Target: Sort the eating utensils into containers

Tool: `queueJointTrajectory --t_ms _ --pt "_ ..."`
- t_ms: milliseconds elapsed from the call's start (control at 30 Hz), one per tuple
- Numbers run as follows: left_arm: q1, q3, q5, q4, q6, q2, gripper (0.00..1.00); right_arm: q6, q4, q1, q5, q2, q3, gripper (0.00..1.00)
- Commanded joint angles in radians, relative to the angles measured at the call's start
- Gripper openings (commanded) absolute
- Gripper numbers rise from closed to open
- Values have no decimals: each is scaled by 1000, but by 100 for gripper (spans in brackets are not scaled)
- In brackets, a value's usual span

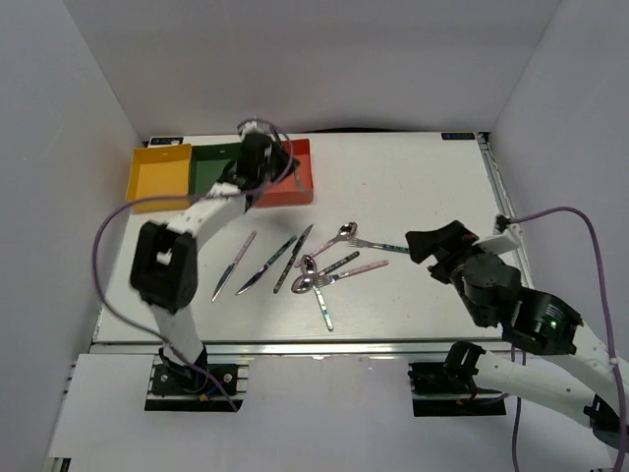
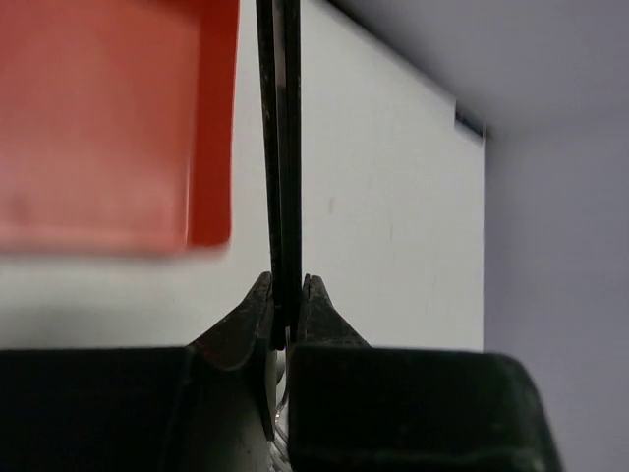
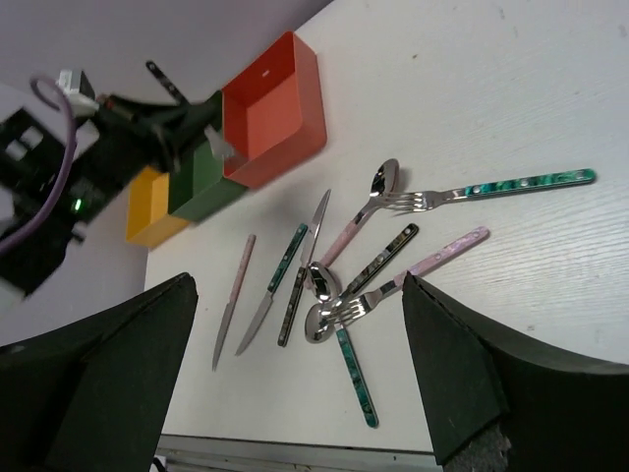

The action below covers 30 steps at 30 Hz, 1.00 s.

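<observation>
The utensil still hangs above the sides of the red-orange bin, so my left gripper will next lower toward the bin's empty bottom and release the dark utensil there.
Three bins stand in a row at the far left: yellow (image 1: 157, 177), dark green (image 1: 216, 169) and red-orange (image 1: 293, 179). My left gripper (image 1: 257, 157) hovers where the green and red-orange bins meet, shut on a slim dark utensil (image 2: 280, 147) seen edge-on, with the red-orange bin (image 2: 98, 118) beside it. Several utensils lie mid-table: a pink-handled knife (image 3: 233, 300), a green-handled knife (image 3: 277, 283), a dark-handled knife (image 3: 303, 270), a pink spoon (image 3: 359, 211), a green-handled fork (image 3: 501, 187), and a crossed pile (image 1: 324, 278). My right gripper (image 1: 432, 246) is wide open and empty to their right, above the table (image 3: 298, 285).
White walls enclose the table on the left, back and right. The table's front edge (image 1: 295, 344) runs just past the nearest green-handled spoon (image 3: 356, 379). The left arm's purple cable (image 1: 103, 246) loops out to the left.
</observation>
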Motion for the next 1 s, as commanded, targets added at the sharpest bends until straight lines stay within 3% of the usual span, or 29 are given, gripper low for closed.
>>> queueJointTrajectory --t_ms 0,33,167,367,467,567,600,667,700,767,833,967 --pt "82 332 13 -113 -30 300 0 11 -122 -1 54 -43 5 89" --pt "88 471 22 -153 -33 356 0 3 -137 -1 37 -44 8 89" --pt "117 718 7 -219 -77 567 4 -28 -146 -3 12 -29 14 89" --pt "146 721 8 -138 -139 627 5 -63 -130 -3 2 -4 5 89" --pt "146 672 14 -100 -142 601 12 -78 -123 -3 15 11 6 89" --pt "146 622 8 -74 -140 570 36 -117 -90 -3 5 40 8 89" --pt "146 611 2 -75 -139 556 56 -127 -82 -3 -3 60 11 89" --pt "146 609 -1 -87 -137 539 61 -135 -81 -3 -3 80 11 89" --pt "146 606 -9 -87 -139 530 77 -138 -77 -3 -3 100 11 89" --pt "146 605 -9 -90 -143 501 80 -143 -74 -3 -5 117 11 89" --pt "146 585 4 -74 -148 470 97 -155 -61 -3 -6 135 10 89" --pt "146 551 13 -61 -131 358 98 -305 66 -47 -84 189 -12 89"
